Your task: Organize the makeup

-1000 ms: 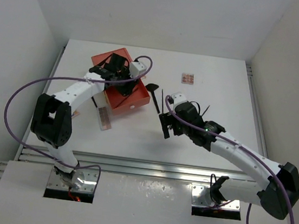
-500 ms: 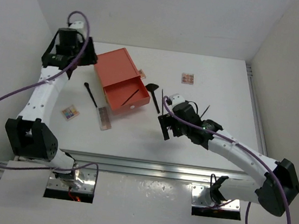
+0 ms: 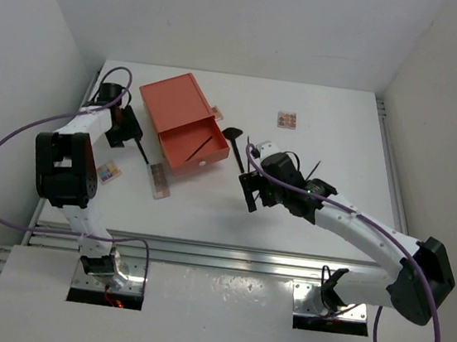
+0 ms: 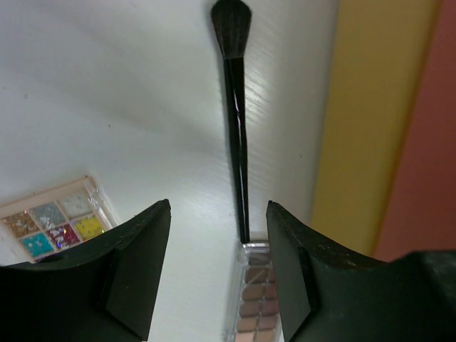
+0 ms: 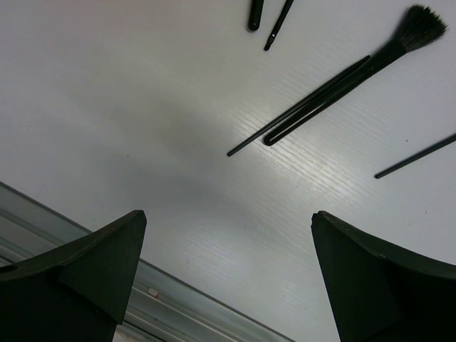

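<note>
The handle of the round-headed brush lies below, so the robot's left gripper should next lower its open fingers on both sides of the part of the handle behind the bristles and close, clear of the pink-brown palette (image 4: 258,292).
The makeup lies scattered on the white table. A black round-headed brush (image 4: 235,128) runs away from my left gripper (image 4: 218,206), which hovers open just above it, holding nothing. A pink-brown palette (image 4: 258,292) lies at the brush's near end, and a multicoloured palette (image 4: 53,224) to the left. From above, the left gripper (image 3: 126,135) sits left of the orange drawer box (image 3: 174,102). My right gripper (image 3: 250,194) stands wide open and empty over bare table. Ahead of it lie a fan-headed brush (image 5: 356,75) and thin sticks (image 5: 417,157). Another small palette (image 3: 286,120) lies far back.
The box's drawer (image 3: 191,146) is pulled out with one thin stick (image 3: 202,144) inside. Its yellow side (image 4: 363,121) stands close on the right of my left fingers. A metal rail (image 5: 185,299) marks the table's near edge. White walls enclose the table.
My left arm has left the drawer box, swung up to the far left, then come down over the black brush, its jaws widening. The right arm has barely moved.
</note>
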{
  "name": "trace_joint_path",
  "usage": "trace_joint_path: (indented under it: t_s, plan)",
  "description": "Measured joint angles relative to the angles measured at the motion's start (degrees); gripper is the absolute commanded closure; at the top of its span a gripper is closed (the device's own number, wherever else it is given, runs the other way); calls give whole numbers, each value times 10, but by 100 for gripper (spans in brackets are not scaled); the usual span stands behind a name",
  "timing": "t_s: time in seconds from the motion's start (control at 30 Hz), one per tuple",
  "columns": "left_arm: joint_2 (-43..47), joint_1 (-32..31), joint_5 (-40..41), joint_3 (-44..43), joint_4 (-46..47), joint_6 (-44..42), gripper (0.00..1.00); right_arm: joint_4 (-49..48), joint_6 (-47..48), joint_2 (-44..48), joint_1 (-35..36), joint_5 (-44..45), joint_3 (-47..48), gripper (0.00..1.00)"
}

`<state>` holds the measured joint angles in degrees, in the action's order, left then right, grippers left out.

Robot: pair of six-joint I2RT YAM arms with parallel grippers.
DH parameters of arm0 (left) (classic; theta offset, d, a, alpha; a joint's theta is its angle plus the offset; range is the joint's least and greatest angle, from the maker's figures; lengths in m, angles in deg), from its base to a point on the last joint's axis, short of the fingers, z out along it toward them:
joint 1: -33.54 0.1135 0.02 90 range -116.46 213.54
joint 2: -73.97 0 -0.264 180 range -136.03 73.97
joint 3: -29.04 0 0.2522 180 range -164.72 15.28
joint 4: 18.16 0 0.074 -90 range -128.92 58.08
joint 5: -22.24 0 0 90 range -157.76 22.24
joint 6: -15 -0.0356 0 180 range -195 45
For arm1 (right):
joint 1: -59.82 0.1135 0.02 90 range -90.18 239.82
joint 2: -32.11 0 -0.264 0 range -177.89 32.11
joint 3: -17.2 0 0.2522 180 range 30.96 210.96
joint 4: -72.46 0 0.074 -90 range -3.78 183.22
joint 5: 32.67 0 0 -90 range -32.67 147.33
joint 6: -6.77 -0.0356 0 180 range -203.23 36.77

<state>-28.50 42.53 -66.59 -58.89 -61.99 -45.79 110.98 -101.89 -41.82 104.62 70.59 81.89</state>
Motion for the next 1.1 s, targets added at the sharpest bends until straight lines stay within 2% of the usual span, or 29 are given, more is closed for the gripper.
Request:
trace_joint_path:
  t_s: [0.43, 0.5, 0.63, 0.67, 0.73, 0.77, 0.8, 1.1]
  plan:
    - [-106, 0, 23, -23, 53, -3, 37, 23, -1, -13, 0, 3, 7, 0]
    - [-109, 0, 31, -25, 58, -4, 41, 26, -2, -13, 0, 6, 8, 0]
    - [-112, 1, 50, -25, 60, -8, 58, 29, -2, -13, 0, 12, 9, 0]
    - [-112, 1, 53, -25, 60, -9, 71, 30, -3, -13, 0, 13, 9, 0]
    - [-114, 2, 58, -25, 60, -10, 84, 30, -4, -13, 0, 14, 9, 0]
    - [-114, 3, 58, -25, 61, -13, 97, 30, -4, -13, 0, 15, 9, 0]
    - [-114, 3, 57, -25, 62, -13, 100, 30, -4, -13, 0, 16, 9, 0]
    - [-87, 16, 57, -14, 48, -45, 100, 41, -24, -12, -19, 16, 12, 2]
